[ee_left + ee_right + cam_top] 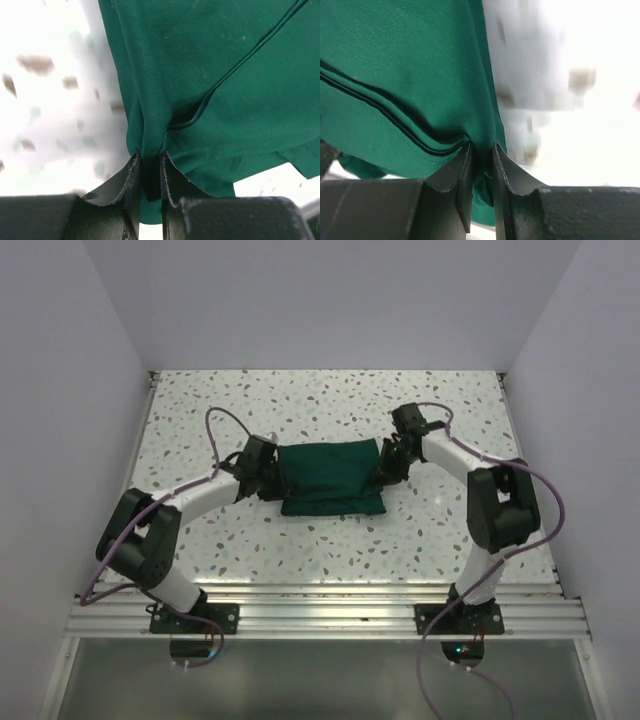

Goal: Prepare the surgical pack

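Note:
My left gripper moves outward next, shifts the pinched fold toward the bare table beyond the pack, then releases it, since that part of the table is clear.
The surgical pack (331, 478) is a folded dark green fabric bundle in the middle of the speckled table. My left gripper (272, 476) is at its left edge, shut on a fold of the green cloth (200, 75); the cloth is pinched between the fingers (131, 172). My right gripper (385, 468) is at the pack's right edge, shut on a bunched fold of the same cloth (400, 75) between its fingers (506, 170). In both wrist views the fabric hangs from the jaws above the table.
White walls close in the speckled table (330, 410) on the left, back and right. An aluminium rail (330, 610) with both arm bases runs along the near edge. Purple cables loop beside each arm.

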Robot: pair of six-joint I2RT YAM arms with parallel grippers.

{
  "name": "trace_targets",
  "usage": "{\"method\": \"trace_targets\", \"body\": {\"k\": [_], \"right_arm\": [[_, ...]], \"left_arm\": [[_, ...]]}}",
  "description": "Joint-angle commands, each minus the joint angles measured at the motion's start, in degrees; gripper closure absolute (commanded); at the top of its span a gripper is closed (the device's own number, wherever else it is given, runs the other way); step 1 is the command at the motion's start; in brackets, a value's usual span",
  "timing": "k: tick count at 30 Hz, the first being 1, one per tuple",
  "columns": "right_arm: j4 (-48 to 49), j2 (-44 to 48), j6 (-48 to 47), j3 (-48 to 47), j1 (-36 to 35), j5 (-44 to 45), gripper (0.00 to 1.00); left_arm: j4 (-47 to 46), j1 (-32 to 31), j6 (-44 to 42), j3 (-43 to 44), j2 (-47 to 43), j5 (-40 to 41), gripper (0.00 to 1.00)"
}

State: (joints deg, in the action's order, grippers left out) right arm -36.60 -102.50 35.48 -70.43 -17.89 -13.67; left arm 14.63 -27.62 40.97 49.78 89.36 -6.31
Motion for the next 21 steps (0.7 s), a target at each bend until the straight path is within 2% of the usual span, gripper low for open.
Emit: {"method": "trace_targets", "body": {"k": [1,4,7,8,10,11,14,17,21], "right_arm": [[4.70,-9.70,-2.88,-13.01,0.22,-0.91,0.84],[3.56,-13.51,-2.53,-20.50,1.10,-0.83,0.83],[2.85,-16.32,-2.26,-25.43,1.45,-0.65,0.78],[2.68,-17.20,-2.18,-26.32,1.45,-0.74,0.72],[1.63,-17.56,-1.82,-28.52,1.46,-0.92,0.64],[1.36,-17.30,-1.74,-28.88,1.54,-1.01,0.56],[0.39,-15.98,-1.82,-29.58,1.54,-0.22,0.43],[-2.24,-14.05,-3.05,-30.99,1.63,1.80,0.38],[-6.55,-12.11,-4.54,-34.23,1.72,5.49,0.34]], "left_arm": [[-5.40,-0.86,1.13,6.54,7.39,3.22,1.00],[-5.32,0.19,-0.19,14.97,13.63,4.20,1.00],[-5.93,1.60,-0.80,17.27,15.49,3.67,1.00],[-5.76,1.77,-1.15,18.33,15.49,3.67,1.00],[-4.44,1.78,-2.12,19.12,14.97,4.46,0.88],[-4.18,1.86,-2.47,19.48,13.83,4.63,0.79],[-2.95,2.56,-3.26,20.00,12.07,4.99,0.67],[-0.49,2.92,-3.97,21.15,10.05,4.99,0.55],[1.36,3.18,-4.85,21.32,7.94,4.82,0.46]]}}
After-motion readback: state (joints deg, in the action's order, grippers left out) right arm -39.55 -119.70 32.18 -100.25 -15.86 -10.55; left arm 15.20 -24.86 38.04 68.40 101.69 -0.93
